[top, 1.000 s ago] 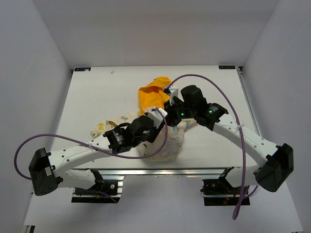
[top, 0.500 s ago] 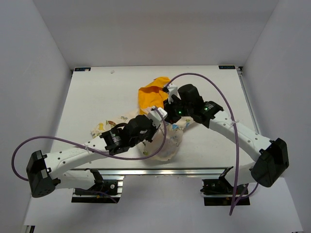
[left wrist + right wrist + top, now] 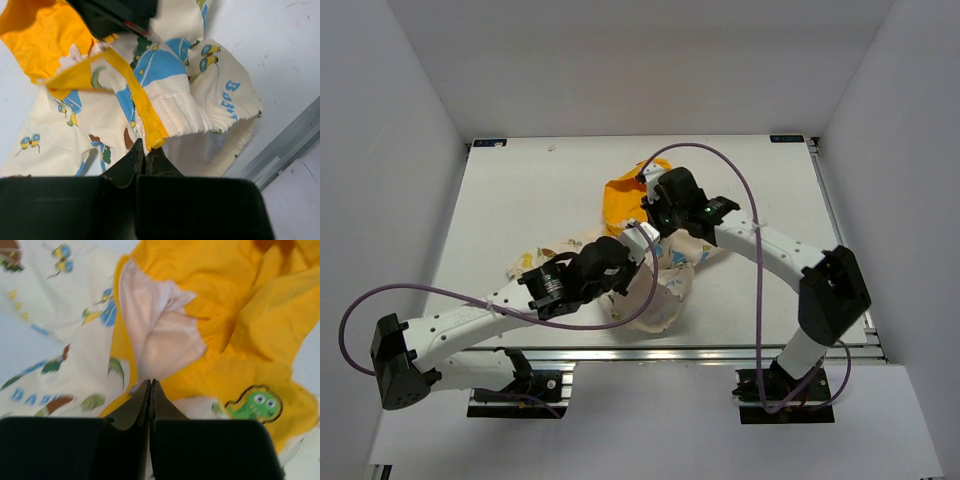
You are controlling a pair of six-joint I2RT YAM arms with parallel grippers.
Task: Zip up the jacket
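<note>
My left gripper holds the zipper strip's bottom end and will move back toward the table's metal front bar (image 3: 638,354) (image 3: 266,167) before I release it.
The jacket (image 3: 665,290) lies mid-table, cream with cartoon prints, its yellow-orange hood (image 3: 625,195) toward the back. My left gripper (image 3: 642,258) is shut on the bottom end of the yellow zipper strip (image 3: 140,107); in the left wrist view the strip's end sits right at the gripper's (image 3: 145,152) closed tips. My right gripper (image 3: 655,215) is over the jacket's upper front, near the hood. In the right wrist view it (image 3: 150,382) is shut, with a small metal zipper pull (image 3: 134,387) showing at the left fingertip. Yellow lining (image 3: 240,315) and cream printed cloth fill the view behind it.
A jacket sleeve (image 3: 535,262) spreads behind my left arm. The table's metal front rail (image 3: 650,352) runs just below the jacket hem and shows in the left wrist view (image 3: 295,135). Purple cables (image 3: 750,210) loop over both arms. White walls enclose the table.
My right gripper has moved left and toward the back, along the jacket front toward the hood. My left arm has shifted slightly, still holding the bottom end of the strip.
</note>
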